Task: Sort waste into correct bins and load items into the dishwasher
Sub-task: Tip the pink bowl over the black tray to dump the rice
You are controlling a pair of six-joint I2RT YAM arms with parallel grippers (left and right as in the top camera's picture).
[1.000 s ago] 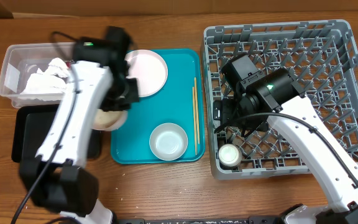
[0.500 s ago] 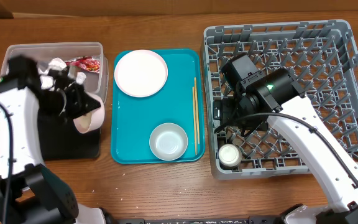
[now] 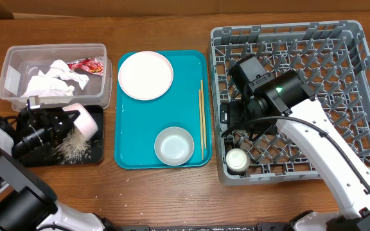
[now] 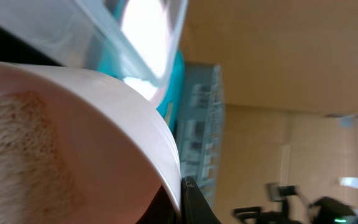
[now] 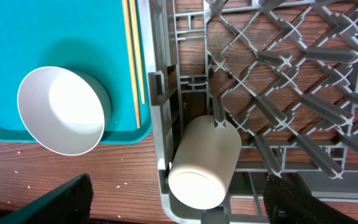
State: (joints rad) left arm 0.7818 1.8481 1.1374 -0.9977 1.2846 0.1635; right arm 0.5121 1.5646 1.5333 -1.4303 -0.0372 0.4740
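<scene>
The empty teal space beside the second bowl is to the right of my left gripper in the overhead view, so my left gripper will swing there next, turn down and let go.
My left gripper [image 3: 65, 123] is shut on the rim of a pale pink bowl [image 3: 84, 122], tipped on its side over the black tray [image 3: 97, 153]. White rice [image 3: 72, 146] spills from it onto that tray. In the left wrist view the bowl, with rice inside [image 4: 104, 118], fills the left half of the frame, its rim pinched by my fingers [image 4: 190, 202]. The clear tub [image 3: 10, 74] holds napkins [image 3: 49, 84] and the red wrapper [image 3: 87, 65]. The plate [image 3: 145, 75], second bowl [image 3: 174, 145] and chopsticks [image 3: 202, 119] lie on the teal tray. My right gripper [image 3: 236, 123] is open and empty above the white cup [image 5: 204, 162] standing upside down in the dish rack [image 3: 339, 77].
The teal tray [image 3: 130, 154] sits between the bins and the rack. The right wrist view shows the second bowl [image 5: 61, 109], the chopsticks [image 5: 132, 62] and loose rice grains [image 5: 123, 183] on the wooden table in front of the tray.
My left arm has swung from the teal tray's edge over to the black tray with the bowl, tipped it, and rice now lies on the tray. The right arm has not moved.
</scene>
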